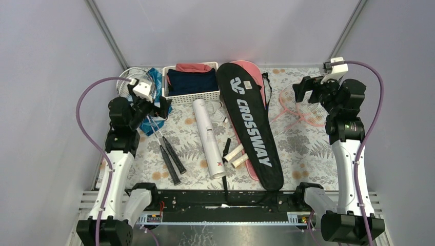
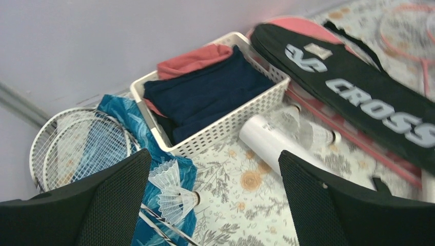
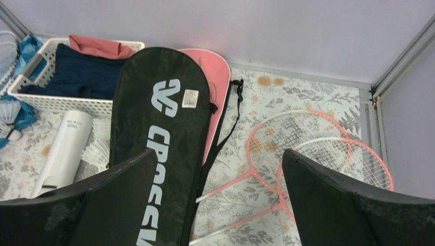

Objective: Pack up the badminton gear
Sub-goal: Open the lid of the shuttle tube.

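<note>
I will next swing my left gripper across and down onto the middle of the shuttlecock tube, because the tube is below my left gripper, to its right in the top view.
A black "CROSSWAY" bag (image 1: 251, 123) lies slantwise mid-table on top of a pink bag (image 1: 250, 68). Left of it lies the white shuttlecock tube (image 1: 208, 136). Two rackets with black handles (image 1: 172, 159) lie at the left, their heads (image 2: 72, 148) in the back corner. Two pink rackets (image 3: 302, 138) lie at the right, and their white handles (image 1: 237, 154) stick out beside the black bag. Loose shuttlecocks (image 2: 172, 195) rest on a blue plastic bag (image 2: 118, 113). My left gripper (image 2: 213, 154) hovers open above them. Over the pink racket shafts, my right gripper (image 3: 219, 151) is open and empty.
A white slatted basket (image 1: 191, 97) with navy and red clothes stands at the back, between the racket heads and the bags. More shuttlecocks (image 3: 97, 151) lie by the tube's far end. A black strap (image 1: 225, 154) runs toward the front rail. Grey walls close in the back and both sides.
</note>
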You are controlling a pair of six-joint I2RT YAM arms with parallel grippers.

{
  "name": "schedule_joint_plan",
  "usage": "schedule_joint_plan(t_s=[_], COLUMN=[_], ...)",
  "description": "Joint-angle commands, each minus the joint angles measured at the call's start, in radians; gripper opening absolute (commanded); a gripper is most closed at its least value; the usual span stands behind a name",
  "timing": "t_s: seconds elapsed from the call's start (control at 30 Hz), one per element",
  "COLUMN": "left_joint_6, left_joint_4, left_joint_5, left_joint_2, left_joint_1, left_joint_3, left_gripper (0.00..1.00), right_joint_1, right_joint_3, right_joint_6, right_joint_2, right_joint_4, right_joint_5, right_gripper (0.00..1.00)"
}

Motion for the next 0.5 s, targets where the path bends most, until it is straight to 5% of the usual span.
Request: schedule_joint_plan(t_s=[0.0,0.27,0.47], left_joint_6=[0.317,0.701,0.9], left_joint_4=[-0.27,-0.567,-0.586], left_joint_5=[0.217,0.104,0.051], left_joint_2=[0.052,0.213,0.345], left_joint_1=[-0.014,-0.271,-0.453], left_joint_3=[0.098,0.224,0.228], left_gripper=[0.99,0.99,0.99], right_joint_1=[0.006,0.005,0.005], right_joint_3=[-0.016,-0.179,-0.19], right_joint_6=[-0.091,-0.156,-0.157], right_joint_2=[-0.015,-0.025,-0.03], right_joint_4=[-0.068,-0.053,-0.051], right_joint_5=[-0.043,-0.18,-0.175], right_gripper=[1.0,1.0,1.0])
